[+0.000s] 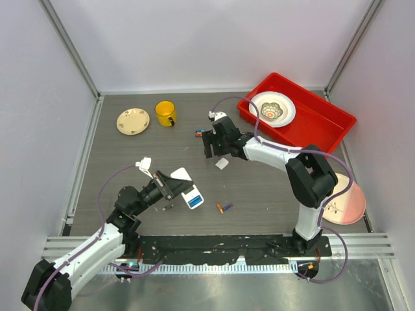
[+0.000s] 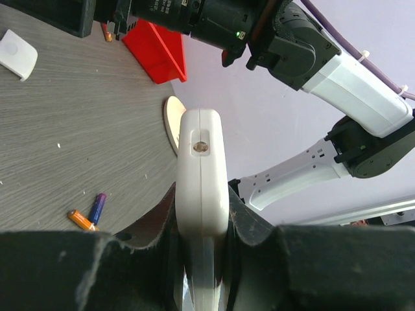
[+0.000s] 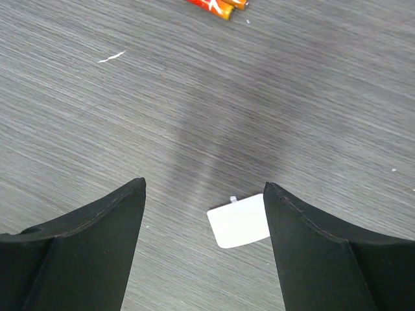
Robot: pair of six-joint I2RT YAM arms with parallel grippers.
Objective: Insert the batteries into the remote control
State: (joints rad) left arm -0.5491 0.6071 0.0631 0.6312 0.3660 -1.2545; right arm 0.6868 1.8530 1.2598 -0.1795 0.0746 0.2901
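Note:
Next I will lower my right gripper and draw it back to close across the small white square piece (image 1: 222, 163) (image 3: 240, 221), since that lies below the gripper and nearer my base.
My left gripper (image 1: 175, 186) is shut on the remote control (image 1: 192, 197), a slim white rectangle with a blue patch at its near end, held well above the table. In the left wrist view the remote (image 2: 201, 168) stands edge-on between the fingers. An orange and a purple battery (image 1: 224, 207) lie right of it and also show in the left wrist view (image 2: 87, 217). More batteries (image 1: 200, 133) lie by my right gripper (image 1: 217, 152), which is open and empty above a small white square piece (image 3: 240, 221). Orange batteries (image 3: 219, 6) lie beyond the gripper's open fingers (image 3: 104, 220).
A yellow mug (image 1: 166, 113) and a small patterned plate (image 1: 133, 120) stand at the back left. A red tray (image 1: 318, 123) at the back right holds a white plate with a bowl (image 1: 272, 109). A pink plate (image 1: 347, 201) lies by the right arm's base.

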